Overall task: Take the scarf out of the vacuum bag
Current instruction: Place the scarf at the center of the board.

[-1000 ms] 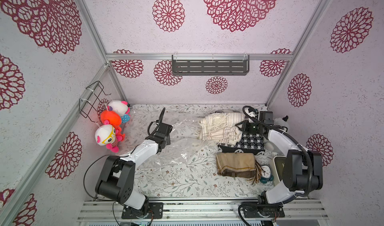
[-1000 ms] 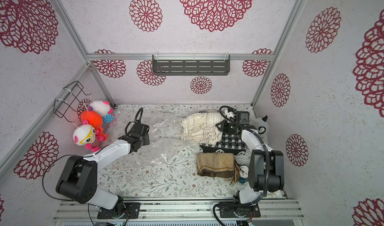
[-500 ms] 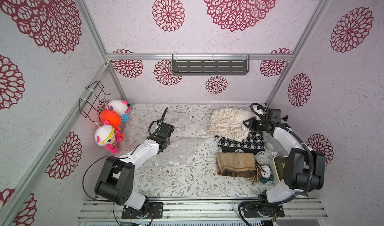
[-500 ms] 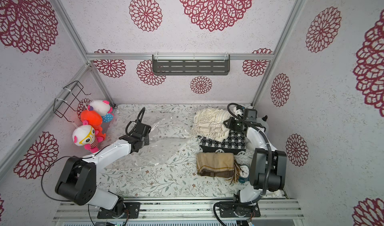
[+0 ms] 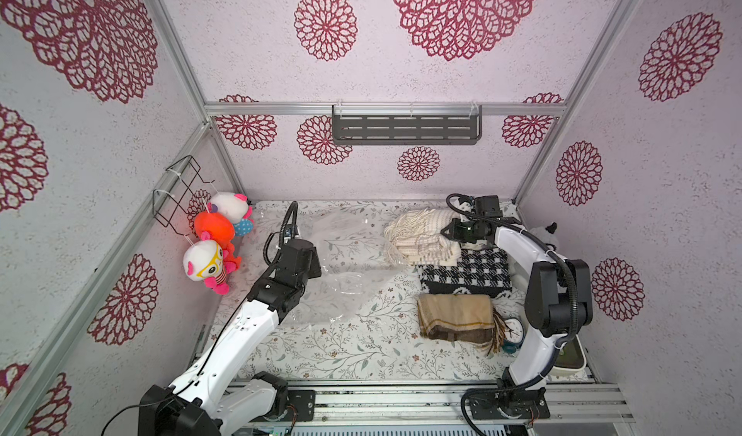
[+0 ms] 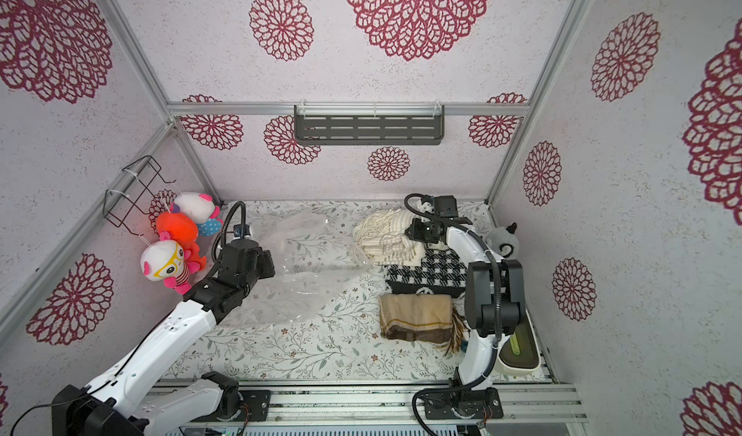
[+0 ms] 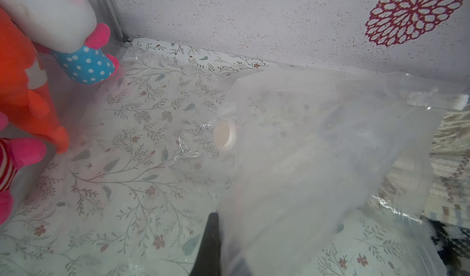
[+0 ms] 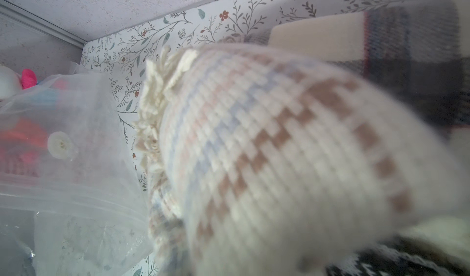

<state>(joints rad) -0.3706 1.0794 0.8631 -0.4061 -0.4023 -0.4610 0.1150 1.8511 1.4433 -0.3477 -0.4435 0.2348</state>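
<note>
My right gripper moves toward the bag and down onto the bare mat by the back wall (image 5: pixel 378 215) (image 8: pixel 123 65) next and releases the scarf, since it overlaps the black-and-white one.
The vacuum bag (image 5: pixel 345 253) (image 6: pixel 305 253) lies crumpled and clear, only partly on the floral mat, its round white valve cap (image 7: pixel 225 134) (image 8: pixel 60 145) showing. My left gripper (image 5: pixel 317 267) (image 7: pixel 223 249) is shut on a fold of the bag near its left end; one dark finger (image 7: pixel 211 244) shows against the plastic. The cream knitted scarf (image 5: pixel 421 237) (image 6: pixel 387 239) (image 8: pixel 279 147) with fringe sits outside the bag, just right of its mouth, partly on a black-and-white scarf. My right gripper (image 5: pixel 445 231) (image 6: pixel 411 231) is shut on the scarf's right edge; in the right wrist view the scarf hides the jaws.
A black-and-white houndstooth scarf (image 5: pixel 465 273) and a folded tan scarf (image 5: pixel 455 321) lie at the right. Plush toys (image 5: pixel 213 245) hang on the left wall. A small clock (image 5: pixel 514 329), a white container (image 5: pixel 570 353) and a grey plush (image 5: pixel 544 233) crowd the right edge.
My right gripper has kept its hold on the cream scarf, which lies about where it was before. The left gripper has kept its hold on the bag, which it has lifted higher.
</note>
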